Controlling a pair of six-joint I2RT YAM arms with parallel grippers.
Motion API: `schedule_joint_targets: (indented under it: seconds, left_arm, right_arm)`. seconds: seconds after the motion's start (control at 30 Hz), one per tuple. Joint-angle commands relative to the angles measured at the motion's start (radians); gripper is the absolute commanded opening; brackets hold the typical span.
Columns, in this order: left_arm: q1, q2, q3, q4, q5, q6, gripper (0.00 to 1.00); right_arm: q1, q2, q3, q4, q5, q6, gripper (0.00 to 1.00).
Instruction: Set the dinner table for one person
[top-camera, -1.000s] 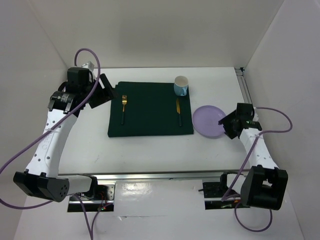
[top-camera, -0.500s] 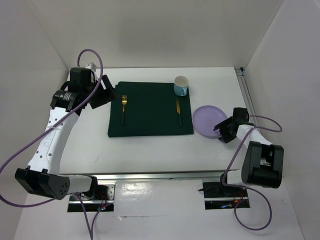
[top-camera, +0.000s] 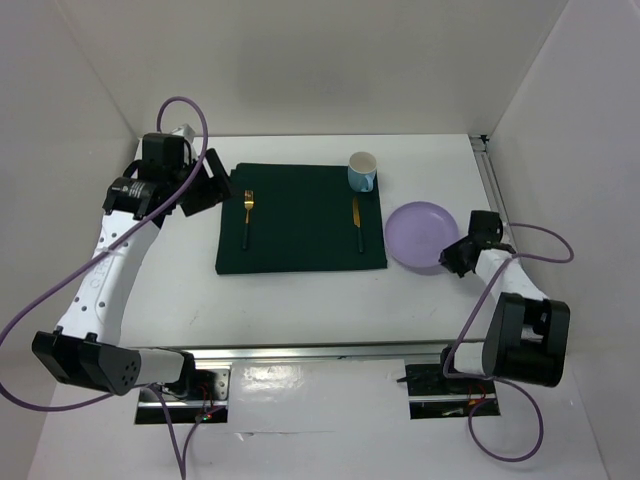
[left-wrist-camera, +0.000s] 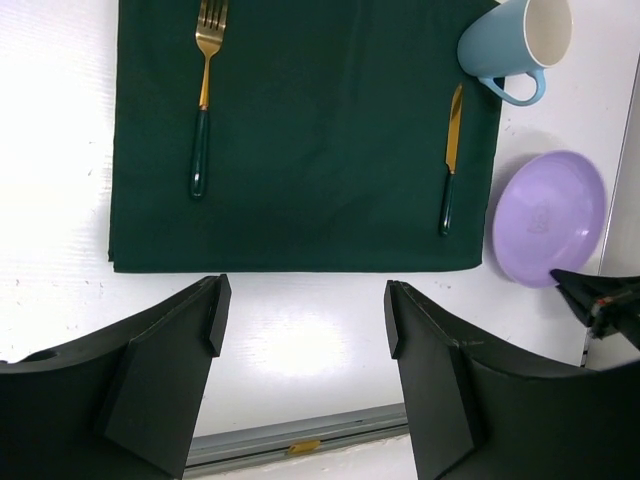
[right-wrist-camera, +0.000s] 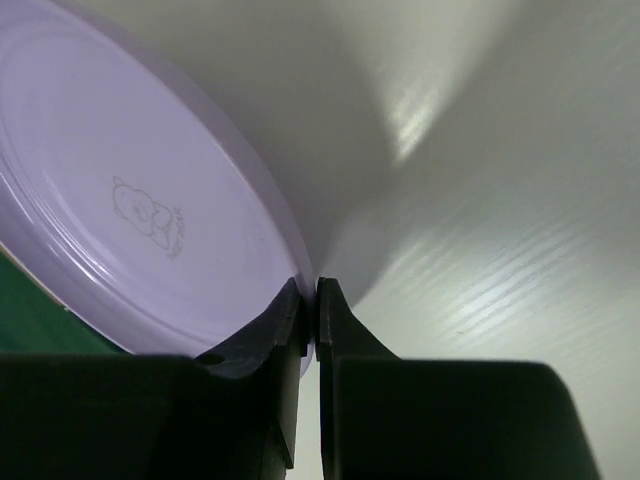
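Observation:
I will next lift my right gripper, carry the plate over the knife and lower it onto the middle of the mat to let it go, because the mat is bare between the fork and the knife.
On the white dinner table lies a dark green mat with a gold fork at its left, a gold knife at its right and a blue mug at its far right corner. A lilac plate sits right of the mat. My right gripper is shut on the plate's near right rim. In the right wrist view the jaws pinch the thin edge of the plate, which looks tilted. My left gripper hangs open and empty, left of the mat in the top view.
A metal rail runs along the table's near edge and another along the right side. White walls enclose the back and both sides. In the left wrist view the fork, knife, mug and plate all show.
My right gripper has shut on the plate's rim. The plate has shifted slightly toward the back. The left arm has barely moved.

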Motion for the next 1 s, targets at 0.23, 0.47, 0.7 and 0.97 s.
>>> schedule_joint_targets:
  seconds: [0.23, 0.47, 0.7, 0.97]
  left_arm:
    - [-0.004, 0.006, 0.055, 0.009, 0.012, 0.021, 0.80]
    - [-0.004, 0.006, 0.064, -0.012, -0.011, 0.021, 0.80]
    - [-0.004, -0.014, 0.095, -0.057, -0.067, 0.021, 0.80]
    - [-0.004, -0.044, 0.084, -0.066, -0.078, 0.021, 0.80]
  right_arm:
    - [0.080, -0.191, 0.322, -0.007, -0.021, -0.151, 0.00]
    - [0.508, 0.086, 0.621, -0.055, -0.001, -0.138, 0.00]
    - [0.660, 0.369, 0.752, -0.007, -0.041, -0.067, 0.00]
    - [0.684, 0.608, 0.833, 0.034, -0.075, 0.019, 0.00]
